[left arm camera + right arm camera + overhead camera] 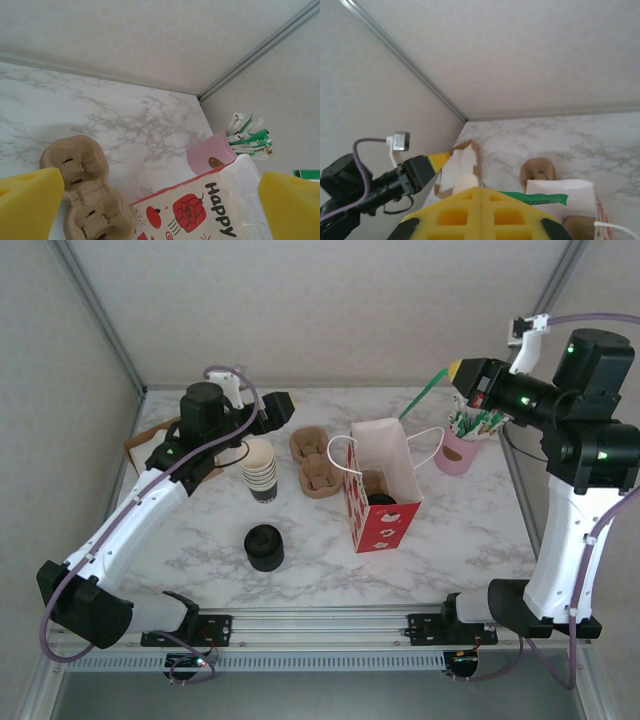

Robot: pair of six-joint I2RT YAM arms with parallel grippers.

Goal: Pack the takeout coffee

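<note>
I need to swing my right gripper over the bag's opening (384,462) next and tilt it down to release the stick (422,395), because that opening lies below my right gripper, toward the cup stack.
The red-and-white paper bag (385,512) stands open in the middle of the table. Down inside it I see a round black lid (383,500) beside brown cardboard, which looks like the takeout coffee; the cup body is hidden. My left gripper (277,408) hovers behind the lidless cup stack (260,470), left of the bag. Its yellow pads (30,200) stand wide apart with nothing between them. My right gripper (458,370) hangs high at the back right, shut on a thin green stick (422,395) that slants down toward the bag's mouth.
A pink cup (457,452) of green-and-white packets stands right of the bag. Brown cardboard carriers (315,462) lie between the cup stack and the bag. A squat black lid stack (265,547) sits front left. An open brown cardboard box of white napkins (148,443) lies at the back left.
</note>
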